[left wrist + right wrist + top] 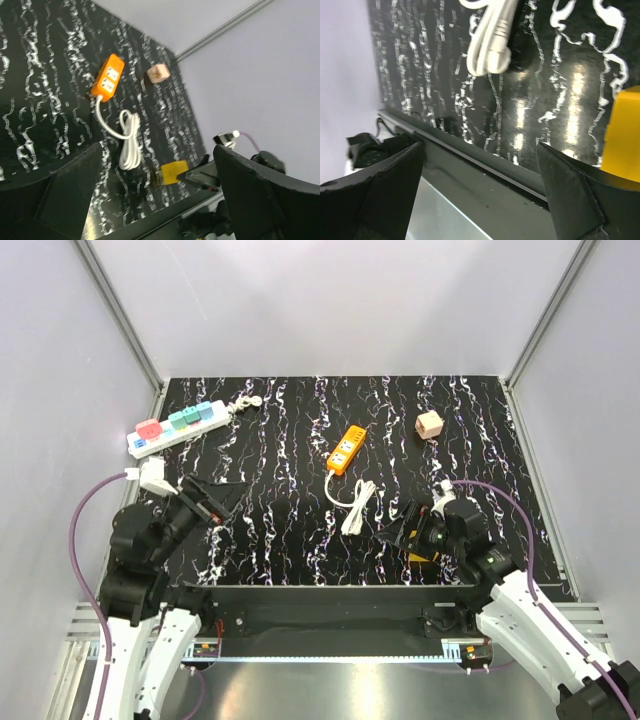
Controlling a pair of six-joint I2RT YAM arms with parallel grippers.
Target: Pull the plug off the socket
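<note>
Next, my left gripper moves outward and down onto the short coiled cord [247, 403], which lies outward of it and below, sticking out clear of the power strip's end.
The long white power strip [175, 427] lies at the far left of the table, with pink, teal and blue square blocks along its top and a short coiled cord [247, 403] at its right end. I cannot make out a separate plug on it. It shows in neither wrist view. My left gripper [213, 497] is open and empty, in front of the strip and apart from it; its view [160, 200] faces right across the table. My right gripper [402, 530] is open and empty at the near right, its view [480, 195] facing the table's front edge.
An orange power strip [345, 450] with a bundled white cord [358, 505] lies mid-table, also in the left wrist view [107, 75]. A beige cube [430, 424] sits at the back right. A yellow block [425, 555] lies under the right wrist, also seen in its own view [625, 135].
</note>
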